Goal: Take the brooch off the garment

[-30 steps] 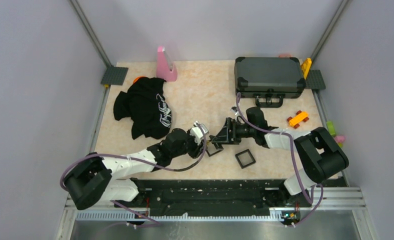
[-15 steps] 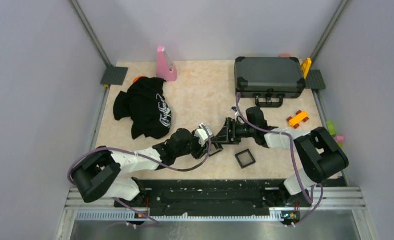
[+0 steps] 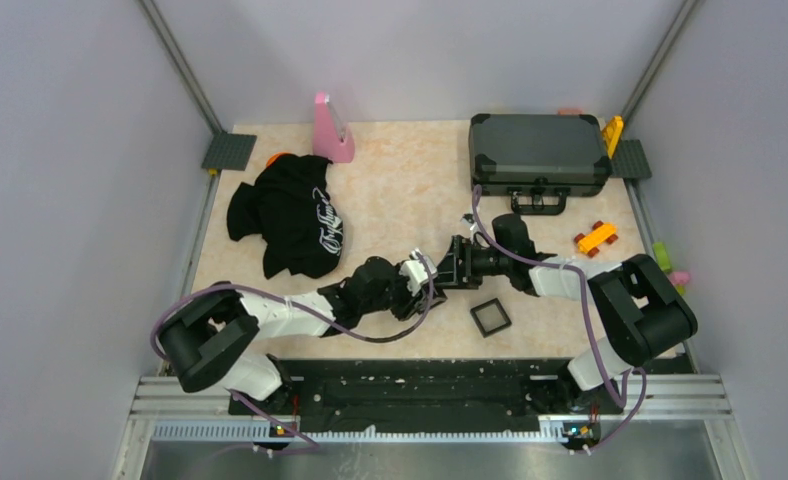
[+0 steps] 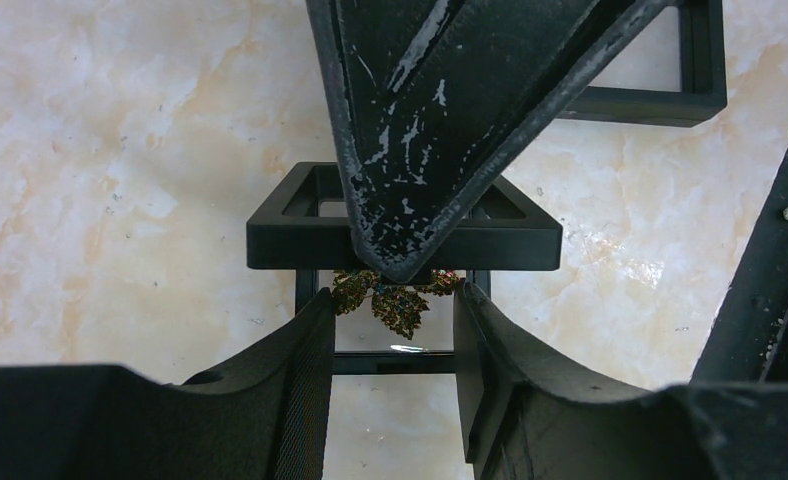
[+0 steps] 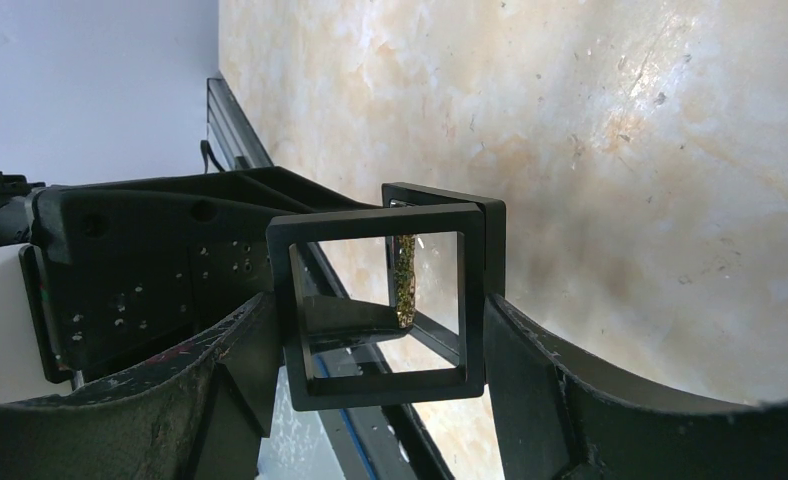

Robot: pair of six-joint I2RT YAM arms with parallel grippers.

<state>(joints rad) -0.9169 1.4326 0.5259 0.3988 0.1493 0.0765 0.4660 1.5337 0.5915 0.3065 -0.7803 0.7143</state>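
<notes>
My right gripper should move outward, lower the frame and release it on the tabletop before the hard case's handle, outward and below.
The garment (image 3: 295, 215), a black T-shirt with white script, lies crumpled at the table's left, away from both arms. The gold leaf-shaped brooch (image 4: 390, 298) is held by my left gripper, at a small black square frame (image 4: 300, 235). My right gripper (image 5: 380, 335) is shut on that frame (image 5: 380, 385) and holds it on edge above the table; the brooch (image 5: 406, 280) shows edge-on through it. My left gripper (image 4: 390, 320) is closed on the brooch at the frame, one fingertip on each side of the brooch. In the top view both grippers meet at mid-table, left (image 3: 425, 275), right (image 3: 448, 270).
A second black square frame (image 3: 490, 317) lies on the table near the right arm. A dark grey hard case (image 3: 538, 152) stands at the back right, with an orange toy (image 3: 595, 237) in front of it. At the back stands a pink object (image 3: 330, 130).
My left arm has moved right, bringing its gripper up to the frame held by the right gripper. The right arm and the frame have stayed in place.
</notes>
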